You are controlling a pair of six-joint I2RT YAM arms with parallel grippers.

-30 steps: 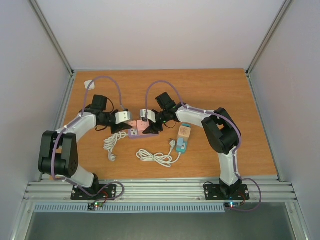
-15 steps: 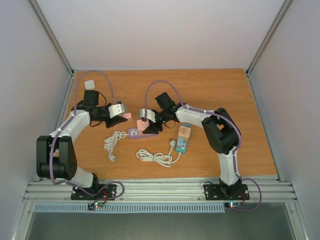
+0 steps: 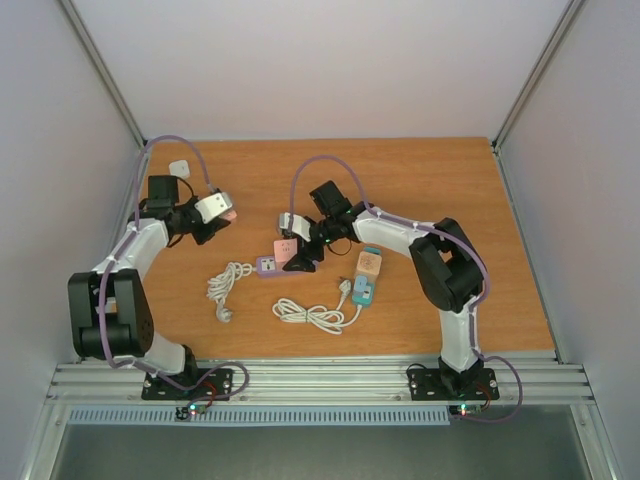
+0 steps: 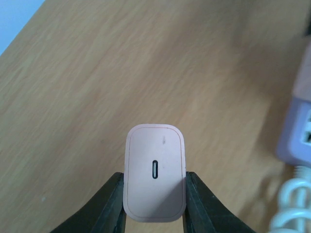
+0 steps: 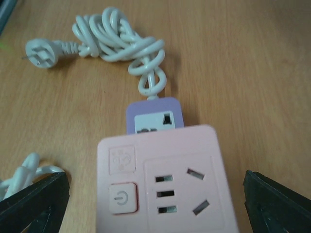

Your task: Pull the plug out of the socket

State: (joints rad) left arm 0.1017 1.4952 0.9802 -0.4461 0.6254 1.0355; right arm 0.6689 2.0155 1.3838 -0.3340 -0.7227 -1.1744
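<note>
My left gripper moves outward and down next to release the plug beside the adapter, since the white adapter (image 3: pixel 179 168) lies below and outward of my left gripper.
A pink plug (image 4: pixel 154 170), a small block with a slot in its face, sits between the black fingers (image 4: pixel 112 204) of my left gripper (image 4: pixel 155 187), which is shut on it. In the top view the plug (image 3: pixel 229 213) hangs above the table at the left, well apart from the socket. The pink socket (image 5: pixel 163 182) lies flat, joined to a purple block (image 5: pixel 154 114), its holes empty. My right gripper (image 5: pixel 155 206) is open wide, one finger on each side of the socket without touching it. In the top view this gripper (image 3: pixel 300 252) sits over the socket (image 3: pixel 283 251).
A coiled white cord (image 5: pixel 116 41) with its own pronged end (image 5: pixel 39 53) runs from the purple block. A teal strip with a tan cube (image 3: pixel 366 277) and another white cable (image 3: pixel 310 317) lie to the right. A white adapter (image 3: pixel 180 168) rests at the back left.
My left arm has swung left and back, carrying the pink plug away from the socket. The right gripper has opened wide and let go of the socket.
</note>
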